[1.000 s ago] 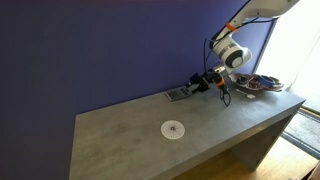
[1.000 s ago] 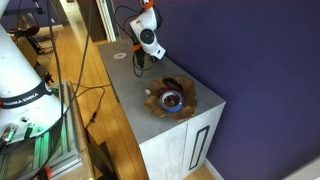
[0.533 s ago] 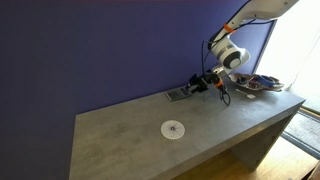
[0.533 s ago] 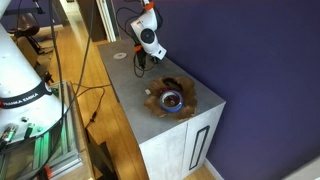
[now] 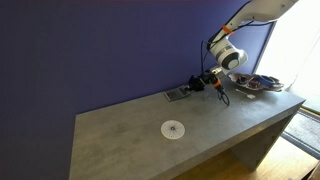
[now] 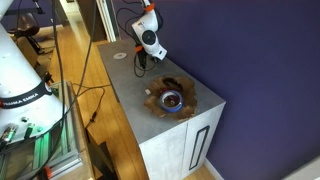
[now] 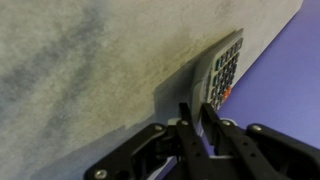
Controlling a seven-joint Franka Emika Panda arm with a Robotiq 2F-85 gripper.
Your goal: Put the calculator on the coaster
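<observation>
Next, my gripper will lift, swing toward the counter's front and lower the calculator (image 5: pixel 180 94) to release it on the bare coaster, farther from the purple wall than the gripper.
The calculator (image 5: pixel 180 94) lies flat at the back of the grey countertop, close to the purple wall. In the wrist view the calculator (image 7: pixel 222 72) runs away from me along the wall, keys up. My gripper (image 5: pixel 197 87) reaches down to its near end. Seen from the wrist, the gripper (image 7: pixel 196 108) has its two fingers drawn close together, pinching the calculator's near edge. The white round coaster (image 5: pixel 173 129) lies apart, nearer the front of the counter, with nothing on it.
A brown bowl of mixed items (image 5: pixel 258 85) stands at the counter's end beyond the arm; the bowl (image 6: pixel 170 98) shows again from above. The purple wall (image 7: pixel 285 70) runs right behind the calculator. Counter edges (image 5: pixel 200 160) drop off at front and side.
The fingers have come together onto the calculator's near edge. The arm, the calculator and the coaster have hardly shifted.
</observation>
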